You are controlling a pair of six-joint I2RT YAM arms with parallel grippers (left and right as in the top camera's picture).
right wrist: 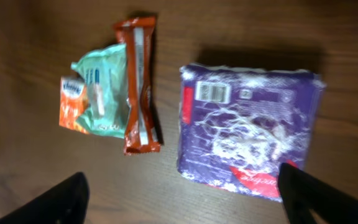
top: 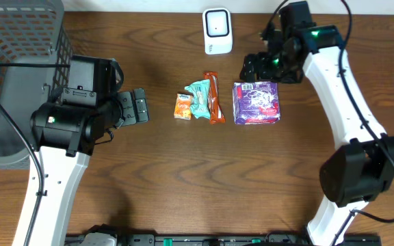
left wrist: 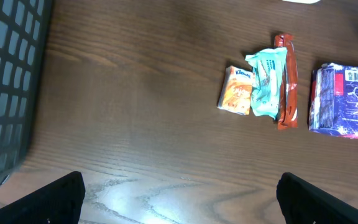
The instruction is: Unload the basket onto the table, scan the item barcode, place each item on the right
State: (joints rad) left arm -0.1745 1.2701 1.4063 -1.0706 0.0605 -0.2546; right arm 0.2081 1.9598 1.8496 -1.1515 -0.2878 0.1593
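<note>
I should next move my right gripper back and down where bare wood leaves room, since the purple packet's edge by the orange-red bar [right wrist: 183,127] lies below and back from it.
A purple packet [top: 256,102] lies flat on the wooden table, with a white barcode label near its corner in the right wrist view [right wrist: 247,124]. Left of it lie an orange-red bar [top: 214,97], a teal packet [top: 200,98] and a small orange tissue packet [top: 182,106]. A white scanner [top: 217,31] stands at the table's far edge. My right gripper [top: 255,67] hovers open just beyond the purple packet, which lies on the table below, untouched. My left gripper [top: 141,106] is open and empty, well to the left of the items [left wrist: 179,199].
A dark mesh basket [top: 19,75] fills the far left corner, beside the left arm. Bare wood lies between the left gripper and the tissue packet [left wrist: 238,90], and across the front half of the table [top: 204,184].
</note>
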